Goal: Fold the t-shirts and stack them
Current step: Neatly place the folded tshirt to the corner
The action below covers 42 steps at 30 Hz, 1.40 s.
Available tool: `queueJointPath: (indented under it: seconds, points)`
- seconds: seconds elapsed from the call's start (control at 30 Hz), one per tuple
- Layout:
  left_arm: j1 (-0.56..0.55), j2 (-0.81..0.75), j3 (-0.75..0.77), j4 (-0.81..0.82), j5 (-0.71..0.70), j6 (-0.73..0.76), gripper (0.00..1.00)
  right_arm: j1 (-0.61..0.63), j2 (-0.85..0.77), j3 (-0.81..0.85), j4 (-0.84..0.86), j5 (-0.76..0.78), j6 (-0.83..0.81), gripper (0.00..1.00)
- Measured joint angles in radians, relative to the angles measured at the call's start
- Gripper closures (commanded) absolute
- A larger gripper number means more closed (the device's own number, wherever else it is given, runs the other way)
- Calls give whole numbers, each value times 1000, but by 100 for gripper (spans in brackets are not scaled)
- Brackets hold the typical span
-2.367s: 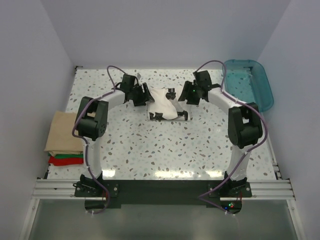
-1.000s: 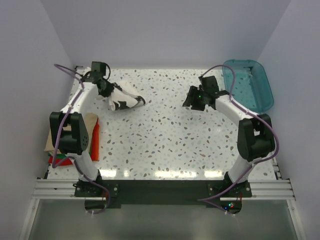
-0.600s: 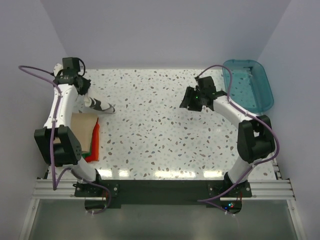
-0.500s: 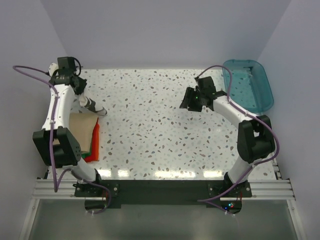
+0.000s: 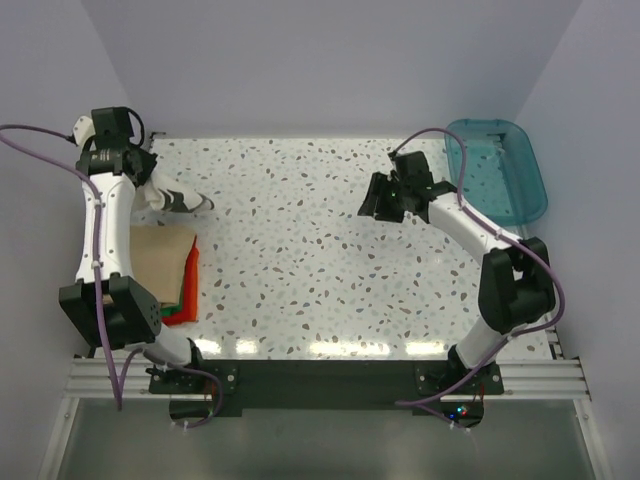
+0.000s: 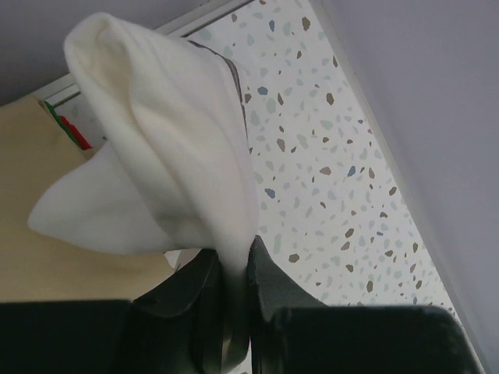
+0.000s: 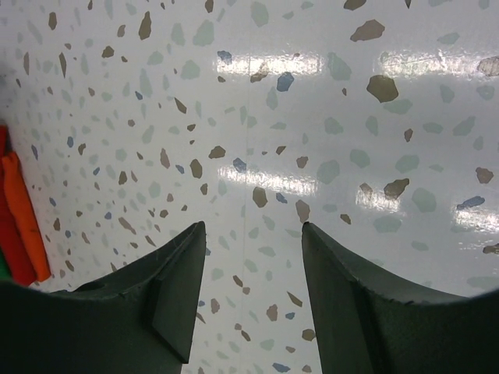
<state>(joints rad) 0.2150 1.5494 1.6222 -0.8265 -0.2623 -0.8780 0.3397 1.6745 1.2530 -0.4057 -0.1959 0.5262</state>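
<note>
My left gripper should carry the bunched white t-shirt back over the tan t-shirt next and let it go there, because the white cloth hangs past the far edge of the stack.
My left gripper (image 5: pixel 157 189) is shut on a folded white t-shirt (image 5: pixel 180 199) at the far left of the table, held in the air just behind the stack. In the left wrist view the white t-shirt (image 6: pixel 164 156) bulges out from between the shut fingers (image 6: pixel 269 284), above the tan t-shirt (image 6: pixel 47 226). The tan t-shirt (image 5: pixel 158 262) tops the stack, with red (image 5: pixel 191 272) and green (image 5: pixel 176 311) edges showing beneath. My right gripper (image 5: pixel 377 198) hovers open over bare table at the back right; nothing lies between its fingers (image 7: pixel 339 273). A red t-shirt edge (image 7: pixel 22 214) shows far left.
A teal plastic bin (image 5: pixel 497 165) sits at the back right corner, beside the right arm. The left wall stands close to the left arm and the stack. Speckled tabletop (image 5: pixel 300 250) stretches between the two arms.
The left arm has swung the white t-shirt from the table's back middle to the far left, over the back of the stack. The right gripper stays open.
</note>
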Motion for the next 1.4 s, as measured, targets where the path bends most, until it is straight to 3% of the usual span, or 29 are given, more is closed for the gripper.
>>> queueJointPath:
  seconds: [0.53,0.83,0.87,0.93,0.97,1.1,1.27,1.4]
  points:
    - [55,-122,44,-76,-61,77,100,37,-75,6,-51,21,-15,44]
    - [91,-325,-160,-74,-120,116,98,102,-153,-13,-76,47,-29,44]
    - [93,-348,-192,-77,-124,117,95,112,-166,-21,-81,50,-30,44]
    - [98,-396,-264,-65,-126,119,72,134,-191,-41,-89,62,-32,44]
    - [98,-426,-310,-65,-127,120,67,147,-203,-53,-90,72,-32,44]
    - [99,-573,-502,-60,-129,114,22,198,-245,-108,-104,93,-33,42]
    - [99,-721,-607,-57,-129,103,18,250,-284,-174,-104,112,-30,40]
    - [99,-753,-622,-53,-106,102,16,266,-303,-199,-106,127,-29,40]
